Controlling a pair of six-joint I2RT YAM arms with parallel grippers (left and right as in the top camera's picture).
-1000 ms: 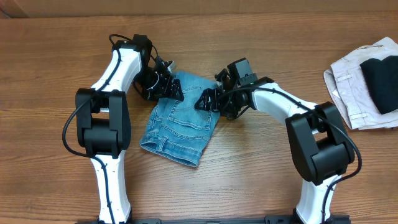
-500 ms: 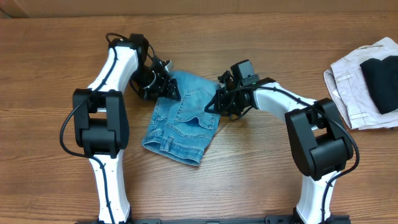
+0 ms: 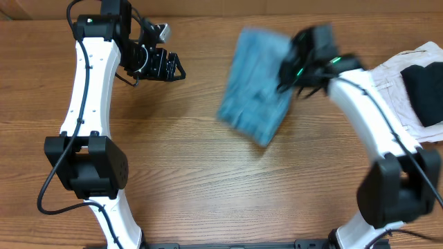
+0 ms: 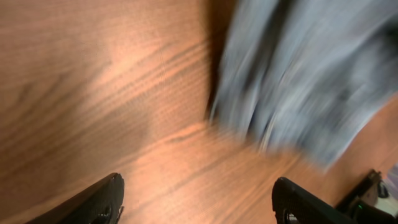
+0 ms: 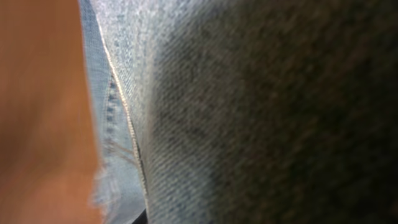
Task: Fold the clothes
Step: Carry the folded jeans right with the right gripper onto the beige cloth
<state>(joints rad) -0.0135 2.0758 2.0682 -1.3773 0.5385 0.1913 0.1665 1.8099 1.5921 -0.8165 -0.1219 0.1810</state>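
Observation:
The folded jeans need to go next with my right gripper to its right in the overhead view, onto the pile where the black garment [image 3: 424,91] is, and I need to release them there.
The clothes, a folded bundle of light-blue jeans [image 3: 255,88], are motion-blurred and sit right of the table's middle, towards the back. My right gripper [image 3: 291,68] is shut on their right edge. Denim [image 5: 236,112] fills the right wrist view and hides the fingers; a seam and a frayed edge show at the left. My left gripper [image 3: 171,66] is open and holds nothing, well to the left of the jeans. In the left wrist view it [image 4: 199,208] hangs over bare wood, with the blurred jeans [image 4: 305,74] at the upper right.
An off-white garment [image 3: 391,93] lies at the right edge of the table with a black garment [image 3: 423,93] on top of it. The tabletop is brown wood [image 3: 208,180].
The right gripper shut on the jeans and swept them to the right and towards the back. The left arm mostly rose, with only a small move sideways.

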